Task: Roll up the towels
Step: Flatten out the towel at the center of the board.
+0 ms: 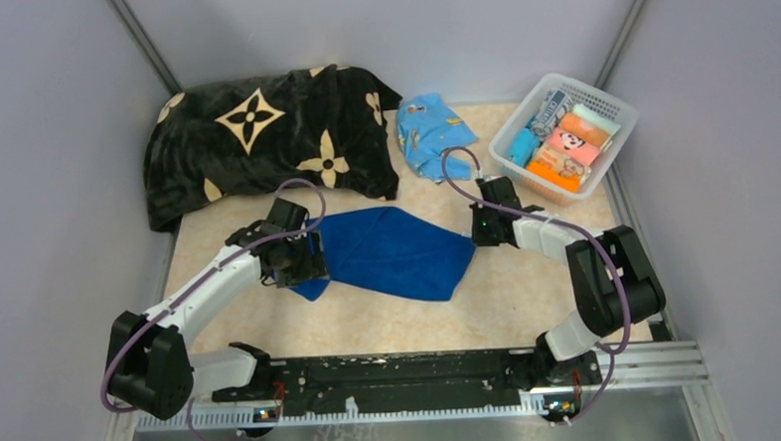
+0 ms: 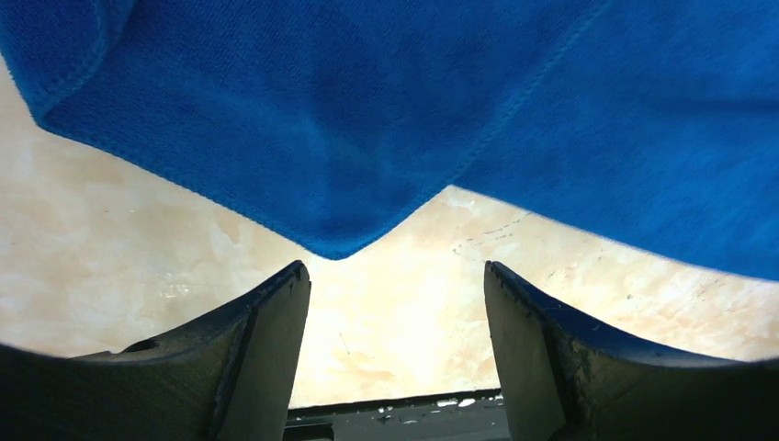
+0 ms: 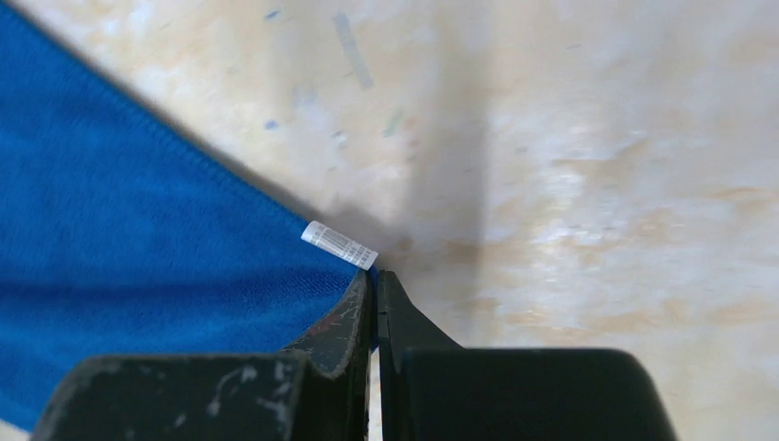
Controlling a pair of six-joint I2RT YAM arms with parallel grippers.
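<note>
I should move my left gripper to the right in the top view and down onto the towel's pointed near corner [image 1: 313, 294] [image 2: 336, 246], because it lies just beyond the open fingers.
A large royal-blue towel [image 1: 393, 250] lies crumpled flat in the middle of the table. My right gripper [image 1: 479, 232] sits at its right corner. In the right wrist view the gripper [image 3: 375, 276] is shut, with the towel [image 3: 138, 276] corner pinched between the fingers just below a white label [image 3: 340, 244]. My left gripper [image 1: 304, 259] is at the towel's left end. In the left wrist view it [image 2: 395, 271] stands open over bare table, a pointed corner of the towel [image 2: 367, 110] just beyond the fingertips. A small turquoise towel [image 1: 432, 129] lies crumpled at the back.
A black blanket with cream flower motifs [image 1: 264, 137] is heaped at the back left. A white basket [image 1: 559, 77] with rolled cloths stands at the back right. Grey walls close in on three sides.
</note>
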